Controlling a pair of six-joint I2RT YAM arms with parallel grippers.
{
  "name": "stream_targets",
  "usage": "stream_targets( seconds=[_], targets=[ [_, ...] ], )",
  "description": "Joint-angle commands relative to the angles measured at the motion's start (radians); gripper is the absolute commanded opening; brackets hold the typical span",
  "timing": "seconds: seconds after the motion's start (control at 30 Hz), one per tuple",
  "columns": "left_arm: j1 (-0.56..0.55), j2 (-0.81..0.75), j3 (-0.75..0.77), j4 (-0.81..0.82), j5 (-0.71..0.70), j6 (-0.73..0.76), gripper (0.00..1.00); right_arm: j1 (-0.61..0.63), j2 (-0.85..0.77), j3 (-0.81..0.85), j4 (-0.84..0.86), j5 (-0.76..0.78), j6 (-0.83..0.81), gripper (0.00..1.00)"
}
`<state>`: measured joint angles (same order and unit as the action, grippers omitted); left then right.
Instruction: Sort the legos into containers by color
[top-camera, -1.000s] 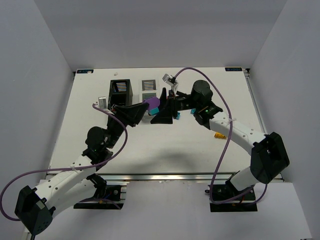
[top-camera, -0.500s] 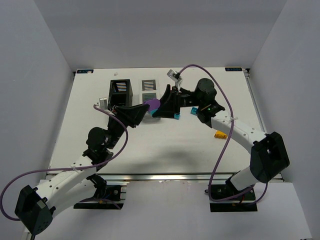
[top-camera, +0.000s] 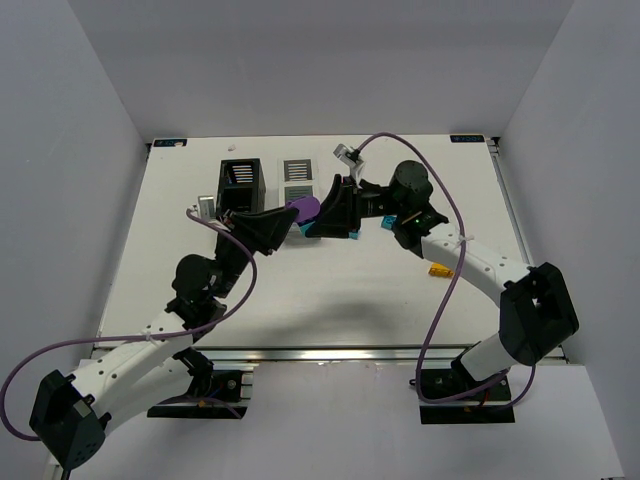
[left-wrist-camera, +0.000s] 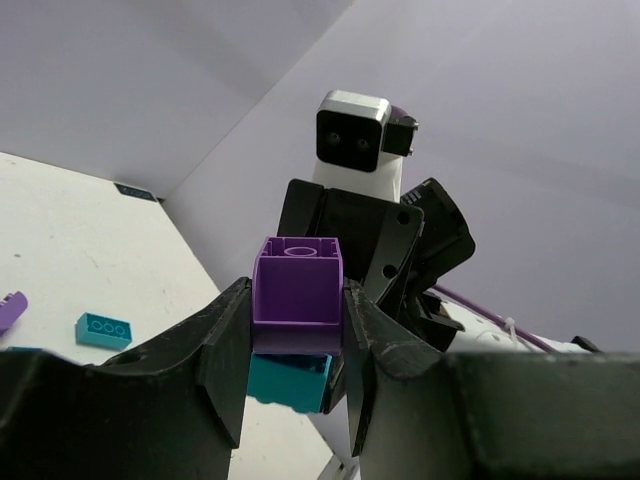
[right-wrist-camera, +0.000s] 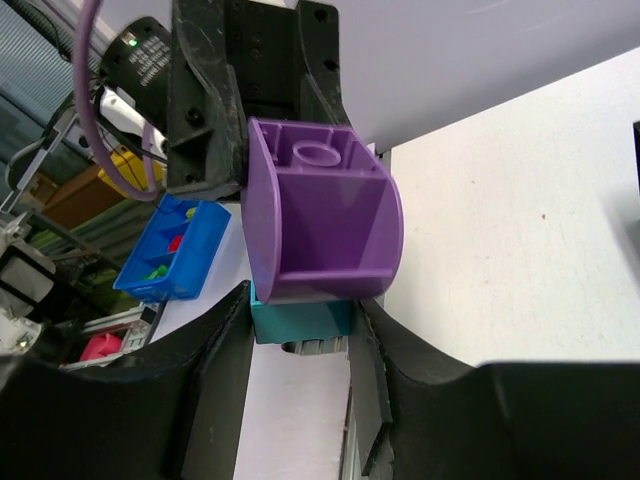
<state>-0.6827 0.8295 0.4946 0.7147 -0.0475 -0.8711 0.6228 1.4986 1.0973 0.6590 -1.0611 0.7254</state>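
Observation:
The white container's far section is outward of my left gripper. I should pull the purple lego off the teal lego, since their colors differ, then move outward and down to release it there.
A purple lego (left-wrist-camera: 297, 290) stuck onto a teal lego (left-wrist-camera: 290, 378) hangs above the table. My left gripper (left-wrist-camera: 296, 310) is shut on the purple one. My right gripper (right-wrist-camera: 302, 318) faces it, its fingers pressing both sides of the teal lego (right-wrist-camera: 300, 320) under the purple lego (right-wrist-camera: 320, 215). In the top view both grippers meet at the pair (top-camera: 303, 208), just in front of the white container (top-camera: 297, 170). The black container (top-camera: 240, 175) stands left of it. Loose legos lie on the table: a teal one (top-camera: 385, 221) and a yellow-orange one (top-camera: 438, 269).
The left wrist view shows another teal lego (left-wrist-camera: 104, 329) and a purple piece (left-wrist-camera: 8, 308) on the table. The right arm (top-camera: 470, 260) reaches across the table's right half. A blue parts bin (right-wrist-camera: 165, 255) sits beyond the table.
My right gripper has stayed at the held pair and closed its fingers round the teal lego. The left gripper has stayed in place with its grip unchanged.

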Motion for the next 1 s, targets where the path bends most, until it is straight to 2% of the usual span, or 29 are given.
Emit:
stream_targets(
  seconds=[0.0, 0.13, 0.33, 0.57, 0.73, 0.97],
  targets=[
    [0.002, -0.001, 0.048, -0.043, -0.028, 0.06, 0.0, 0.0, -0.029, -0.031, 0.067, -0.011, -0.015, 0.0],
    [0.015, 0.0, 0.084, -0.084, -0.049, 0.095, 0.0, 0.0, -0.05, -0.046, 0.018, -0.011, -0.073, 0.0],
    [0.047, -0.013, 0.147, -0.216, -0.104, 0.147, 0.0, -0.001, -0.07, -0.042, -0.182, 0.023, -0.227, 0.0],
    [0.12, -0.017, 0.251, -0.533, -0.195, 0.141, 0.0, -0.006, -0.115, 0.004, -0.548, 0.147, -0.592, 0.0],
    [0.215, 0.104, 0.36, -0.681, -0.071, 0.115, 0.0, -0.017, -0.153, 0.01, -0.702, 0.297, -0.798, 0.0],
    [0.271, 0.307, 0.541, -0.839, 0.061, 0.161, 0.0, -0.047, -0.187, 0.001, -0.769, 0.392, -0.9, 0.0]
  ],
)
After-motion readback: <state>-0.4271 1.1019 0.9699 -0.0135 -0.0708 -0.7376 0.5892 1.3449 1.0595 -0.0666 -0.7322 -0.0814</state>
